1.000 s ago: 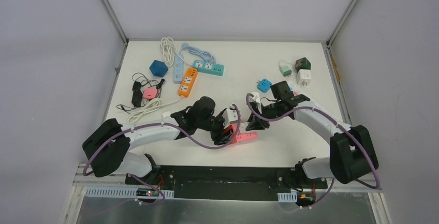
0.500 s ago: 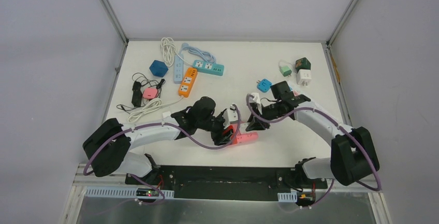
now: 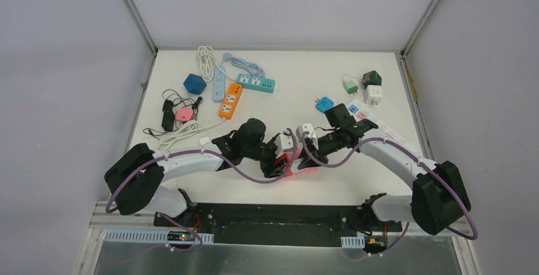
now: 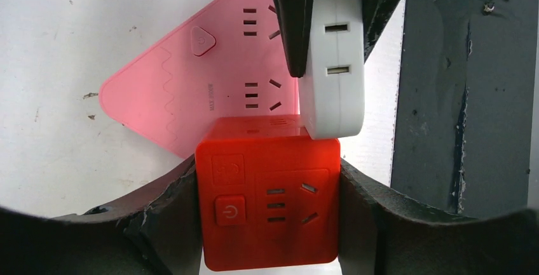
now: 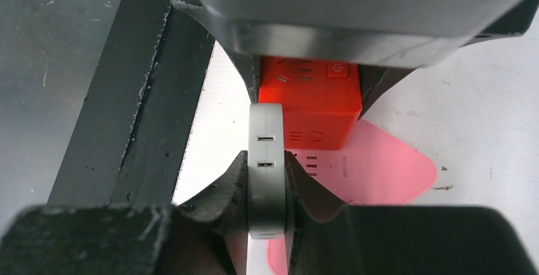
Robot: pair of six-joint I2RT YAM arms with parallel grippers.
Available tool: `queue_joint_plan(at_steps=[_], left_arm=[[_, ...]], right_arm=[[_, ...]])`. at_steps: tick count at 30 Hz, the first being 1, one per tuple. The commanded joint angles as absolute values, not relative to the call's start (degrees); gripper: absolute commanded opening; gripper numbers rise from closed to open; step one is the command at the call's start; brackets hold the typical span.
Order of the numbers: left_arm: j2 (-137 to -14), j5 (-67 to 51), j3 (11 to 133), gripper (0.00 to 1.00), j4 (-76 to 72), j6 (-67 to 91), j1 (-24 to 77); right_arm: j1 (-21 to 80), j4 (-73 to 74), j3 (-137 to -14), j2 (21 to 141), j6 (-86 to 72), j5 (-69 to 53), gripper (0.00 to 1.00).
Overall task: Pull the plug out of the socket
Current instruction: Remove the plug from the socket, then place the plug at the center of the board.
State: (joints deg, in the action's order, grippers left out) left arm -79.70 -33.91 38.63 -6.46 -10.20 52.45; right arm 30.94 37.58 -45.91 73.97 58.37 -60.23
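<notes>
The plug in my right gripper moves away from the red cube, swings outward and comes down next. My right gripper then releases it beside the blue adapter, since bare tabletop shows there.
My left gripper (image 4: 270,214) is shut on a red cube socket (image 4: 270,202), its black fingers (image 4: 168,218) clamping both sides. A white plug adapter (image 5: 267,173) sits flat against the cube's side at one corner. My right gripper (image 5: 267,189) is shut on that plug. Whether its pins are inside the cube is hidden. In the top view both grippers meet near the table's front middle, around the red cube (image 3: 279,160). A flat pink power strip (image 4: 191,84) lies on the table beneath them.
Further back lie an orange strip (image 3: 231,100), a teal strip (image 3: 256,83), a blue cube (image 3: 194,84), a blue adapter (image 3: 324,104), green and white adapters (image 3: 372,87) and tangled cables (image 3: 178,119). The table's dark front rail (image 3: 273,214) runs just below the grippers.
My right arm has moved slightly to the front with the white plug, keeping it close by the red cube. The left arm and the cube have stayed put.
</notes>
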Motion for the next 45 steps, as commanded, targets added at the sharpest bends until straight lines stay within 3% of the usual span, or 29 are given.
queue_joint_plan(at_steps=[1,7,21,27,35,40,41,42,45], left_arm=[[-81.5,-34.8,39.3,0.0,-2.9,-8.2,52.6],[-81.3,-34.9,39.1,0.0,-3.0,-8.0,52.6],[-80.3,-33.2,37.4,0.0,-5.2,-4.4,52.6],[-80.0,-32.5,37.4,0.0,-5.8,-2.9,52.6],[-81.2,-31.8,37.0,0.0,-8.0,-1.6,52.6],[-81.5,-31.3,36.8,0.0,-8.8,-1.4,52.6],[-81.4,-31.3,36.8,0.0,-8.8,-1.4,52.6],[-81.4,-31.2,36.8,0.0,-8.8,-1.4,52.6],[-81.2,-31.1,36.7,0.0,-9.0,-1.4,52.6]], right_arm=[[29.8,36.6,-48.4,73.8,57.8,-62.2,0.0],[19.6,39.0,-50.0,74.8,56.4,-68.3,0.0],[9.2,42.2,-54.1,74.7,51.3,-71.1,0.0],[3.2,30.5,-53.4,75.2,35.3,-68.9,0.0],[-0.7,0.7,-45.3,74.1,4.3,-50.1,0.0],[-1.1,-7.5,-44.4,77.8,3.6,-50.1,0.0],[-1.0,-8.5,-44.6,78.8,-4.6,-37.0,0.0],[-1.0,-9.0,-45.1,79.7,-4.6,-31.4,0.0],[-0.8,-10.1,-48.3,84.1,-4.6,-31.4,0.0]])
